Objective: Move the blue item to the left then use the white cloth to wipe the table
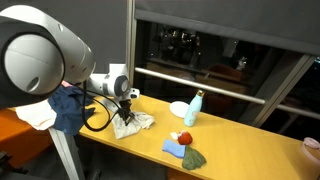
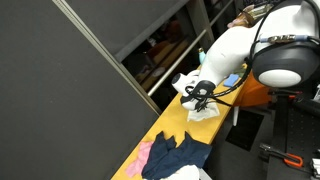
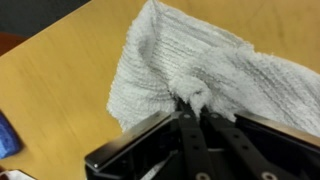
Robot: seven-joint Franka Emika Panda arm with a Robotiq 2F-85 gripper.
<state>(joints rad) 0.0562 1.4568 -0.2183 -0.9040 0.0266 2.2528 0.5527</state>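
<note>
The tabletop needs a low sweep from my gripper to my left, toward the navy fabric, so the held white cloth (image 1: 134, 122) wipes it. It is too early to release the tuft; I will do that only after the sweep.
In the wrist view, the white cloth (image 3: 200, 60) lies rumpled on the yellow-orange table (image 3: 60, 80), and my gripper (image 3: 190, 101) is shut on a pinched fold of it. Both exterior views show the gripper (image 1: 126, 101) (image 2: 200, 95) pointing down onto the white cloth (image 1: 134, 122) (image 2: 204, 113) near the middle of the table (image 1: 230, 140) (image 2: 165, 128). The blue item (image 1: 68, 108) (image 2: 178, 156), a large navy fabric, lies bunched at one end of the table, apart from the gripper.
A pale blue bottle (image 1: 192, 109) and a white bowl (image 1: 179, 108) stand beyond the cloth. A light-blue sponge (image 1: 176, 148), a green piece (image 1: 194, 158) and a red object (image 1: 184, 137) lie near the table's front edge. A pink cloth (image 2: 146, 156) lies beside the navy fabric, and a cream cloth (image 1: 35, 116) lies under my arm.
</note>
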